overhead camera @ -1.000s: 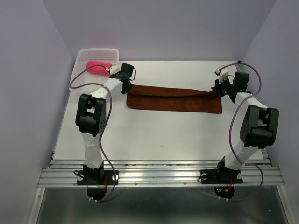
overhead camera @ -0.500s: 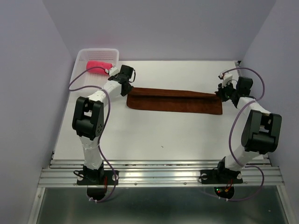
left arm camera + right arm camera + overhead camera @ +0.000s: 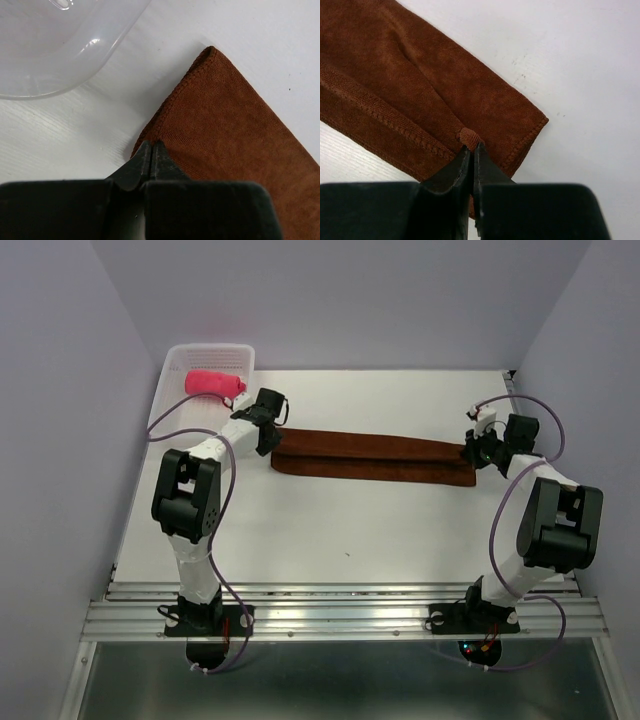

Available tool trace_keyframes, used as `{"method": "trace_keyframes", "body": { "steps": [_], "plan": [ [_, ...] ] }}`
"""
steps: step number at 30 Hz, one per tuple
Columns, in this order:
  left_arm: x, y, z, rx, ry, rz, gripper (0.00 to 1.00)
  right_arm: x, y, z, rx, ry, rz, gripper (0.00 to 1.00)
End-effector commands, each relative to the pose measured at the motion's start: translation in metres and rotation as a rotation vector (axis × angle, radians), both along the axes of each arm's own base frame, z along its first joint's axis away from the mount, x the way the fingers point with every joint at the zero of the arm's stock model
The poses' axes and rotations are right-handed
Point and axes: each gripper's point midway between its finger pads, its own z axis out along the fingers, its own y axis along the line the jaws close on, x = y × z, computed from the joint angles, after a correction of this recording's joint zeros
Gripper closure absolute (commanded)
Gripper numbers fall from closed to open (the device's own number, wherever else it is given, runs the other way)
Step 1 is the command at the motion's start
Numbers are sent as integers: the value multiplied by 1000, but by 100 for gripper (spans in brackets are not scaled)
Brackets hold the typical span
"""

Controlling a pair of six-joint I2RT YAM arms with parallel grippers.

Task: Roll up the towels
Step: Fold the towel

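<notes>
Next, my left gripper draws the towel's pinched edge back and down over the towel's near part, which lies uncovered, and then lets go.
The rust brown towel [image 3: 370, 455] lies folded lengthwise in a long narrow strip across the table. My left gripper [image 3: 272, 443] is shut on its left end; in the left wrist view the closed tips [image 3: 151, 146] pinch the towel's edge [image 3: 220, 130]. My right gripper [image 3: 472, 455] is shut on its right end; in the right wrist view a nub of cloth [image 3: 469, 136] bulges from the closed tips [image 3: 471, 147]. The pink-red towel [image 3: 214, 382] lies rolled in the white basket [image 3: 180, 365].
The basket stands at the back left corner, close to my left arm; its rim shows in the left wrist view [image 3: 75, 45]. Grey walls enclose the table on the left, back and right. A metal rail [image 3: 340, 615] runs along the near edge.
Both grippers have drawn the towel's far edge toward me, folding it over. The brown strip is narrower than a second ago. The right gripper has moved nearer and lower.
</notes>
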Motion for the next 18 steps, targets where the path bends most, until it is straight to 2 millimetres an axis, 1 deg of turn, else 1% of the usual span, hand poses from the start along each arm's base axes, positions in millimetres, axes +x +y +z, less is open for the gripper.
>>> {"method": "trace_keyframes", "body": {
  "steps": [1, 3, 6, 7, 9, 10, 11, 12, 13, 14, 15, 16, 17, 18],
  "plan": [
    [-4, 10, 4, 27, -16, 24, 100, 0, -8, -1, 7, 2, -33, 93],
    [-5, 9, -1, 22, -2, 22, 100, -1, -9, -5, 11, 15, -44, 92],
    [-9, 7, -11, 12, 29, 21, 100, -5, -12, -13, 18, 44, -83, 88],
    [-11, 7, -17, 16, 51, 19, 100, -8, -12, -16, 20, 53, -95, 84],
    [-11, 6, -18, 18, 67, 21, 100, -11, -15, -16, 16, 59, -126, 81],
    [-11, 7, -18, 26, 76, 22, 100, -13, -17, -17, 12, 62, -146, 75],
    [-14, 9, -20, 40, 97, 25, 100, -17, -19, -20, 11, 72, -166, 72],
    [-14, 11, -20, 50, 100, 29, 95, -19, -26, -19, -14, 71, -209, 68],
    [-15, 13, -20, 57, 104, 29, 88, -19, -30, -17, -24, 66, -237, 45],
    [-17, 14, -19, 60, 107, 33, 73, -24, -33, -22, -21, 83, -276, 42],
    [-19, 15, -17, 64, 113, 30, 71, -26, -44, -17, -42, 76, -321, 41],
    [-20, 16, -18, 64, 113, 35, 67, -26, -46, -15, -50, 66, -338, 40],
    [-23, 17, -15, 66, 112, 35, 63, -23, -51, -8, -41, 39, -382, 39],
    [-24, 17, -12, 64, 109, 33, 58, -25, -54, -5, -50, 34, -405, 39]
  ]
}}
